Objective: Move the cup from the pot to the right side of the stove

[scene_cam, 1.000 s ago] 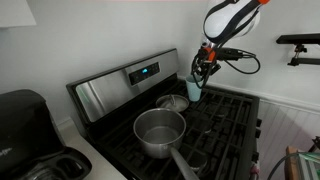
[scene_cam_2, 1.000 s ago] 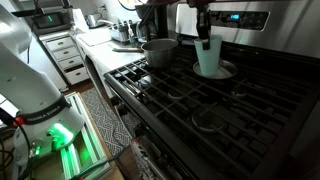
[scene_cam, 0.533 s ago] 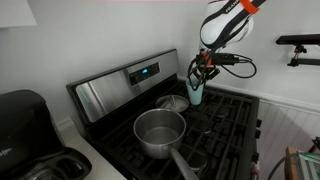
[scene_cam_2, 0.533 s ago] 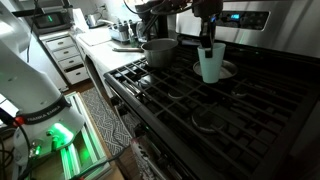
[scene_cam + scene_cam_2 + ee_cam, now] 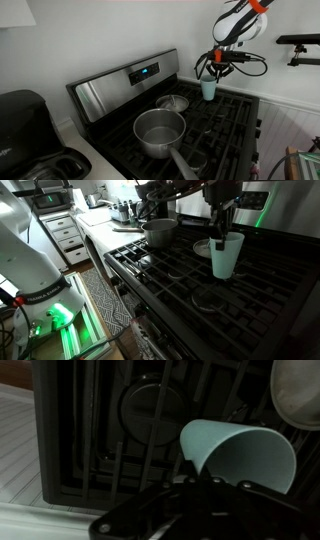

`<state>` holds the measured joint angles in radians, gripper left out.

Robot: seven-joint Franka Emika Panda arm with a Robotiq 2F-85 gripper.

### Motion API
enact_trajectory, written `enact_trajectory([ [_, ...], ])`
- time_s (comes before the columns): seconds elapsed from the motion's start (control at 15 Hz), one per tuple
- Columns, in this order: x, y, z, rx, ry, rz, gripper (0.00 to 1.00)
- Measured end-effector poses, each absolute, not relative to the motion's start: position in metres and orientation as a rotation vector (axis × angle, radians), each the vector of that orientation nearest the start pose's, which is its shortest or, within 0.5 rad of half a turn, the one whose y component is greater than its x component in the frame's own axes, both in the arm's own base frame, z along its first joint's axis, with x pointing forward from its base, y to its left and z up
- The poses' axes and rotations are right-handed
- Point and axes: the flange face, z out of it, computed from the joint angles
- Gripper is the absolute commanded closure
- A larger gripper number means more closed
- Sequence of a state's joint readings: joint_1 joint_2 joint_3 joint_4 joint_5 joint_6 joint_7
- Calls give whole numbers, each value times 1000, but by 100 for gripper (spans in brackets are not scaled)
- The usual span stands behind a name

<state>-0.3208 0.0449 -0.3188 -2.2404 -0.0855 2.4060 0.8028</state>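
Observation:
The bars of the open grates at the stove's end (image 5: 251, 291) are clear for letting go of the cup. Next, my gripper should turn and carry the cup farther from the pot, onto them.
The pale blue cup (image 5: 208, 89) hangs from my gripper (image 5: 211, 75), which is shut on its rim, above the black grates at one end of the stove (image 5: 120, 90). In an exterior view the cup (image 5: 226, 256) sits just over the grates (image 5: 180, 275). In the wrist view the cup (image 5: 235, 455) fills the right side, its rim pinched between my fingers (image 5: 190, 482). The steel pot (image 5: 160, 132) with its long handle stands empty on a front burner; it also shows far back in an exterior view (image 5: 158, 232).
A smaller round steel lid-like piece (image 5: 173, 102) lies behind the pot, and shows beside the cup (image 5: 204, 248). A black countertop appliance (image 5: 25, 125) stands beside the stove. A white wall and shelf (image 5: 300, 40) are close behind the arm.
My gripper has carried the cup sideways along the stove, away from the pot and the steel lid-like piece, toward the stove's far end, and lowered it slightly.

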Motion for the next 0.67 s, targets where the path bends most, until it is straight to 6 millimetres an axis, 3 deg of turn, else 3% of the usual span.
enact_trajectory([
  [0.4,433,-327,359,-2378,2097,-196,99],
  [0.67,440,-349,356,-2199,2252,-203,99],
])
